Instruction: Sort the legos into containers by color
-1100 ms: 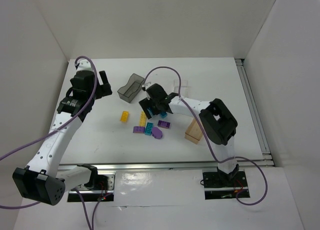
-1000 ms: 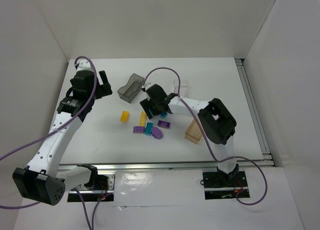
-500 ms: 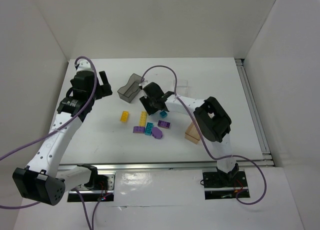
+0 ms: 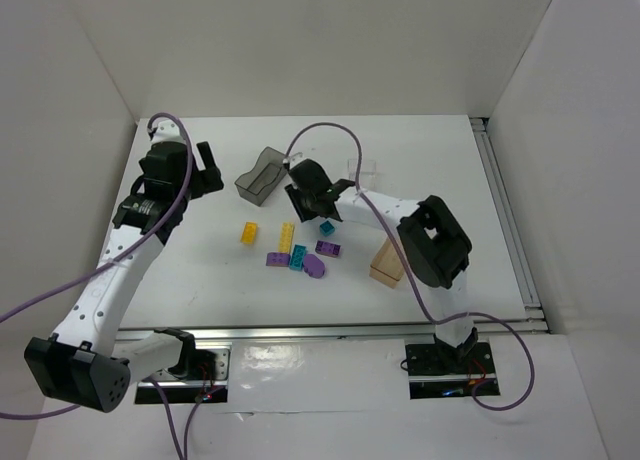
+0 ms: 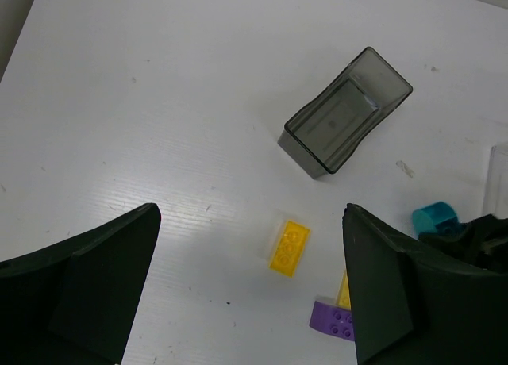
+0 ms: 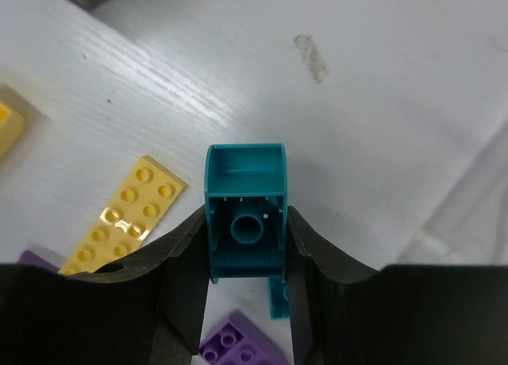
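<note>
The right gripper carries the teal lego outward and toward the right in the top view next, over the clear container (image 4: 362,172) (image 6: 476,216), because the lego still hangs outside the container's sides.
My right gripper (image 6: 244,250) is shut on a teal lego (image 6: 244,214), which sticks out past the fingertips with its hollow underside showing. In the top view this gripper (image 4: 318,216) is between the smoky grey container (image 4: 262,175) and the clear container (image 4: 362,170). Under it lie a yellow plate (image 6: 127,214), a purple brick (image 6: 238,345) and a sliver of another teal piece (image 6: 277,297). My left gripper (image 5: 250,222) hangs open above a yellow brick (image 5: 290,247), at the table's left (image 4: 205,170). The amber container (image 4: 388,260) stands at the right.
Loose legos lie mid-table: a yellow brick (image 4: 249,232), a yellow plate (image 4: 287,235), purple bricks (image 4: 277,259) (image 4: 314,266) (image 4: 327,248) and a teal brick (image 4: 298,258). White walls ring the table; a rail (image 4: 505,220) runs along its right edge.
The right gripper's fingers have closed on the teal lego and the gripper has shifted slightly towards the back. The left arm has not moved.
</note>
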Controlling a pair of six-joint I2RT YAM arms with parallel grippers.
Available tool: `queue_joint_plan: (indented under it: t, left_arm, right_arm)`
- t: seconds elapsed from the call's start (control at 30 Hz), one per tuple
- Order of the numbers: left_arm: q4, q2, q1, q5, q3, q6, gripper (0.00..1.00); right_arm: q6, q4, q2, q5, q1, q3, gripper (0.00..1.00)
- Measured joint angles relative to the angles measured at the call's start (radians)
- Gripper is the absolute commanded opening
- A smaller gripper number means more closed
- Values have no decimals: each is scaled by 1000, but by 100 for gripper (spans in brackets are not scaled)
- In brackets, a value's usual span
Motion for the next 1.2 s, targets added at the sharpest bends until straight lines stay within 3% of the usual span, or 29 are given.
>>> queue_joint_plan:
  t: [0.13, 0.3, 0.47, 0.73, 0.9, 1.0, 1.03, 1.2]
  left_arm:
    - [-6, 0, 6, 5, 0, 0, 99]
    - [-10, 11, 7, 21, 0, 0, 99]
    - [-15, 23, 7, 31, 0, 0, 99]
    - [-26, 23, 7, 37, 0, 1, 99]
    - [-29, 23, 7, 38, 0, 1, 99]
    - [-33, 23, 8, 39, 0, 1, 99]
    - [-35, 23, 9, 39, 0, 1, 99]
    - [-45, 22, 15, 38, 0, 1, 99]
  right_arm:
    - [49, 9, -126, 61, -34, -20, 35]
    - [144, 21, -245, 121, -190, -53, 35]
    - [216, 16, -239, 140, -333, -77, 37]
    - [251, 10, -173, 114, -349, -77, 40]
    - [258, 10, -125, 100, -349, -54, 47]
    - [259, 8, -95, 96, -349, -49, 58]
    - [260, 8, -89, 96, -349, -49, 66]
    - [259, 2, -84, 103, -349, -47, 76]
